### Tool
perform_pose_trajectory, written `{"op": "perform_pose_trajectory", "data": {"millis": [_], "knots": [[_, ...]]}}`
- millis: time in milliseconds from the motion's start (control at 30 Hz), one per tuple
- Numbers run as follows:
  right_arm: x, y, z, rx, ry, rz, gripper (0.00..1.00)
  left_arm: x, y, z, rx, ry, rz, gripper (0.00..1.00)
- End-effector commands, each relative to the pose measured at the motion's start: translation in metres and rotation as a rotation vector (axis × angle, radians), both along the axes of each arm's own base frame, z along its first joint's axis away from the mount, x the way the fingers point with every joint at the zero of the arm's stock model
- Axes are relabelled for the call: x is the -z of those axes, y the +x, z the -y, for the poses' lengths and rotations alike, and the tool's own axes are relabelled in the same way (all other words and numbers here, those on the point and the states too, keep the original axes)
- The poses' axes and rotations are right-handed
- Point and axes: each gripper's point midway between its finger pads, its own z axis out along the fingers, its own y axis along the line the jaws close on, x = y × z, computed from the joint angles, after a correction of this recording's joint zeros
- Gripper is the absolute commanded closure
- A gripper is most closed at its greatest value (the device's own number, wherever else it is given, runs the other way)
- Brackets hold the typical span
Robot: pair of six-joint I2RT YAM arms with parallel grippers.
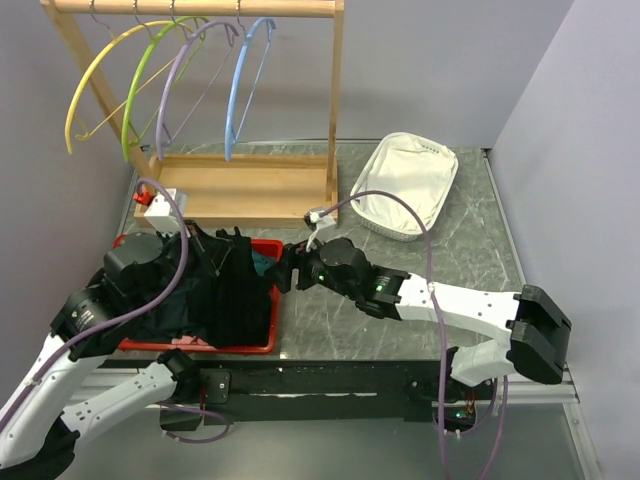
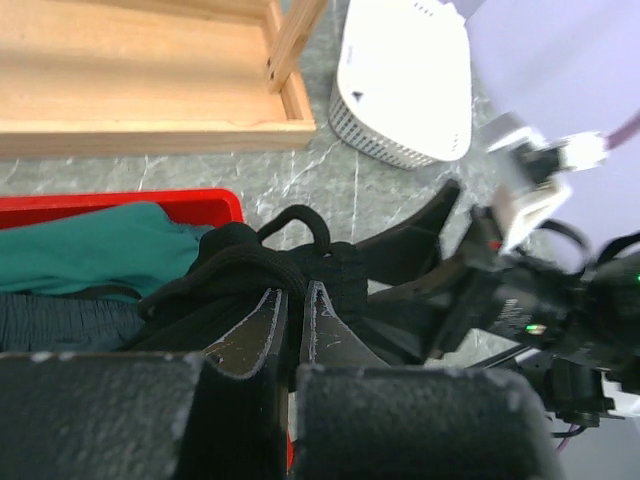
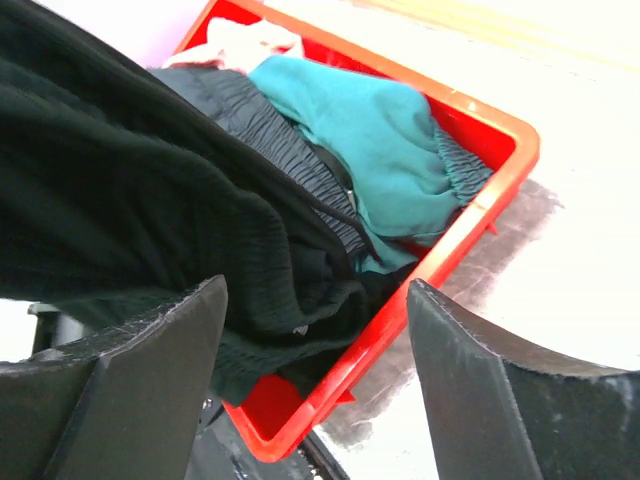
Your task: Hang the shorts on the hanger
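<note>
The shorts hang from my left gripper alone, so my open right gripper goes left in the top view next, onto the free hanging side of the shorts [image 1: 232,295].
The black shorts [image 1: 232,295] hang limp over the red bin [image 1: 272,345], bunched at the waistband and drawstring [image 2: 250,262]. My left gripper [image 1: 203,248] is shut on that bunched fabric, its jaws [image 2: 295,297] almost closed. My right gripper [image 1: 286,268] is open and empty just right of the bin's edge, facing the shorts [image 3: 130,200]; its jaws [image 3: 315,300] stand wide apart. The light blue hanger [image 1: 243,80] hangs on the wooden rail at the back, rightmost of several hangers.
A teal-green garment [image 3: 370,140] and a pink one [image 3: 235,45] lie in the red bin [image 3: 480,200]. The wooden rack base [image 1: 240,185] stands behind the bin. A white basket [image 1: 405,185] sits at the back right. Lilac, green and yellow hangers hang left of the blue one.
</note>
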Motion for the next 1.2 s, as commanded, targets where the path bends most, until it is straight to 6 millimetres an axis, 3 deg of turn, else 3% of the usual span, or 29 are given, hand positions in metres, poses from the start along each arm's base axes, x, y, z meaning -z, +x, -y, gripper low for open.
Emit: {"op": "perform_pose_trajectory", "data": {"millis": [0, 200, 300, 467, 567, 767, 900, 1000, 1167], "knots": [[-0.002, -0.008, -0.022, -0.088, 0.019, 0.039, 0.19, -0.052, -0.004, 0.002, 0.039, -0.082, 0.142, 0.99], [0.023, 0.000, -0.041, -0.090, -0.041, 0.013, 0.18, -0.061, -0.008, 0.003, 0.067, -0.090, 0.165, 0.99], [0.023, 0.009, -0.048, -0.069, -0.052, 0.034, 0.18, -0.064, -0.010, 0.004, 0.076, -0.088, 0.171, 0.99], [0.003, 0.013, -0.054, -0.075, -0.013, 0.084, 0.18, -0.069, -0.011, 0.002, 0.077, -0.090, 0.181, 0.99], [-0.015, 0.003, -0.053, -0.107, 0.070, 0.114, 0.16, -0.071, -0.014, -0.001, 0.073, -0.084, 0.185, 0.99], [-0.028, -0.027, -0.060, -0.207, 0.115, 0.179, 0.13, -0.077, -0.017, -0.004, 0.079, -0.087, 0.204, 0.99], [-0.038, -0.035, -0.055, -0.194, 0.135, 0.216, 0.10, -0.077, -0.018, -0.004, 0.084, -0.083, 0.204, 0.99], [-0.032, -0.025, -0.057, -0.145, 0.097, 0.206, 0.09, -0.080, -0.021, -0.001, 0.105, -0.093, 0.211, 0.99], [-0.007, -0.001, -0.063, -0.078, 0.022, 0.173, 0.17, -0.093, -0.029, 0.002, 0.152, -0.120, 0.243, 0.99]]}}
